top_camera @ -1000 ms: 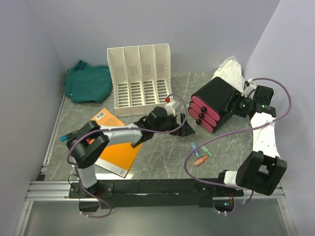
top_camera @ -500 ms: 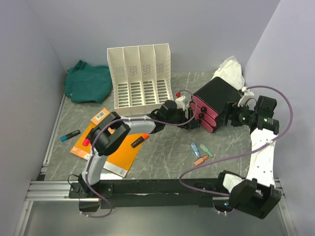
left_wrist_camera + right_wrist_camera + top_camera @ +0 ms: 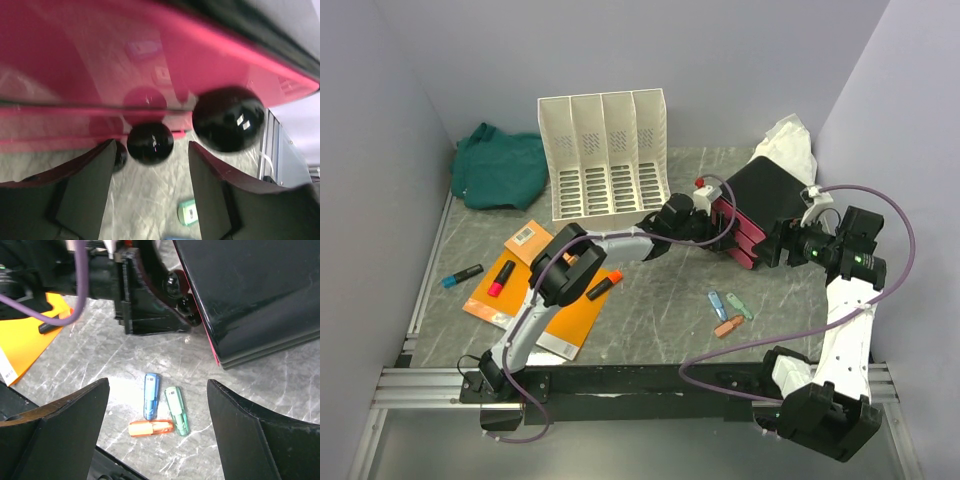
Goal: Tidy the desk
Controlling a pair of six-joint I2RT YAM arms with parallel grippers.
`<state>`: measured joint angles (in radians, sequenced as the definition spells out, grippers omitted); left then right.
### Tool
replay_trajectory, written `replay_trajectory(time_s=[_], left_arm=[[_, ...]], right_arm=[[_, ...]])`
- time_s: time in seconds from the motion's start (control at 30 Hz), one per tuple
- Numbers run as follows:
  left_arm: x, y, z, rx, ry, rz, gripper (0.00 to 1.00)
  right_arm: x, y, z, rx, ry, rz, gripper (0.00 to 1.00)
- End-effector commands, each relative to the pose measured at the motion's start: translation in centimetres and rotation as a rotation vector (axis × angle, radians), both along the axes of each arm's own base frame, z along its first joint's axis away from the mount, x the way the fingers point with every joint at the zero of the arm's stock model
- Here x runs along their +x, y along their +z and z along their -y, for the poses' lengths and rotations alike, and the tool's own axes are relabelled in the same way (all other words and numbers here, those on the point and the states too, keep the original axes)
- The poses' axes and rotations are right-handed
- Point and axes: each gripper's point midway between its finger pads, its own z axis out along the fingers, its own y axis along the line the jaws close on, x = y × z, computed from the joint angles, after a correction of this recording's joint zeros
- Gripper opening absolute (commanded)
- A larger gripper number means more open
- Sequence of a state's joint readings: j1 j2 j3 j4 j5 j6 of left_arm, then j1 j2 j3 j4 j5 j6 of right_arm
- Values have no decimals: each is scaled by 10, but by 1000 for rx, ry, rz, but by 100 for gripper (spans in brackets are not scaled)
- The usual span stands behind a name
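The right gripper isn't holding anything and will next lower back and to the left in the top view onto the green stick point(image 3: 739, 305) point(image 3: 177, 410), since the stick lies loose below it.
The desk point(image 3: 660, 320) is dark veined stone. A black box with pink drawers point(image 3: 755, 200) stands at the back right. My left gripper point(image 3: 708, 222) is at its drawer fronts. In the left wrist view the gripper point(image 3: 152, 145) is open, and a round black knob point(image 3: 150, 143) sits between the fingertips without touching them. A larger knob point(image 3: 228, 119) lies to the right. My right gripper point(image 3: 778, 245) hangs beside the box. Seen from its wrist, the gripper point(image 3: 157, 383) is open and empty above blue point(image 3: 151, 395), green point(image 3: 177, 410) and orange point(image 3: 150, 428) sticks.
A white file sorter point(image 3: 605, 150) and a green cloth point(image 3: 500, 165) stand at the back. An orange notebook point(image 3: 545, 300) lies front left with a red-tipped marker point(image 3: 502, 277) and an orange marker point(image 3: 603, 287) on it. A blue marker point(image 3: 462, 275) lies left of it. White crumpled paper point(image 3: 788, 140) sits behind the box.
My left arm has stretched right until its gripper reached the drawer fronts, and its jaws have narrowed. My right gripper has drawn back from the box and opened wider.
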<state>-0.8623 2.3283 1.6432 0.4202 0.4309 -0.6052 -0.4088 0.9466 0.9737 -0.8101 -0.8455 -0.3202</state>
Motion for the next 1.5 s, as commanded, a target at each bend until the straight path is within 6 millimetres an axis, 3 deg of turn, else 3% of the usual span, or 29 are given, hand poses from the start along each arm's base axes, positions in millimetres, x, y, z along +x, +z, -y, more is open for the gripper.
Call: replay_trajectory(time_s=[0.0, 0.17, 0.33, 0.37, 0.53, 0.57, 0.63, 0.67, 0.7, 0.73, 0.77, 0.93, 1.03, 1.07, 1.27, 1.47], left_arm=[[14, 22, 11, -51, -15, 72, 61], [22, 20, 12, -37, 7, 85, 58], [23, 25, 14, -50, -1, 92, 37], [22, 32, 14, -66, -5, 105, 28], [8, 40, -1, -75, -13, 123, 12], [5, 53, -6, -89, -13, 139, 11], [-9, 42, -18, -64, -23, 129, 10], [-14, 59, -24, -83, -23, 148, 10], [-24, 41, -35, -51, -26, 120, 10], [-29, 42, -41, -56, -27, 125, 10], [-40, 38, -53, -41, -27, 114, 12], [-60, 27, -75, -20, -19, 66, 22], [-62, 25, -82, -11, 8, 49, 37], [-60, 27, -84, -8, 25, 48, 46], [-54, 55, -97, -11, 98, 95, 73], [-54, 76, -143, 45, 238, 182, 85]], right_arm=[[-1, 8, -3, 3, 26, 51, 86], [-2, 10, -4, 13, 31, 57, 86], [-3, 11, -4, 15, 38, 55, 86], [-3, 12, -4, 15, 40, 56, 86], [-8, 14, -7, 6, 62, 55, 86], [-9, 15, -7, 2, 65, 53, 86], [-12, 15, -8, -11, 83, 53, 86], [-16, 15, -10, -13, 95, 46, 86], [-16, 14, -9, -31, 108, 50, 86], [-18, 14, -9, -44, 114, 51, 86], [-22, 12, -10, -49, 126, 39, 86], [-35, 3, -15, -117, 208, 38, 86], [-44, -9, -21, -161, 265, 14, 86], [-44, -15, -27, -178, 297, 15, 86], [-54, -50, -29, -360, 401, 34, 87], [-61, -84, -21, -489, 522, 36, 88]])
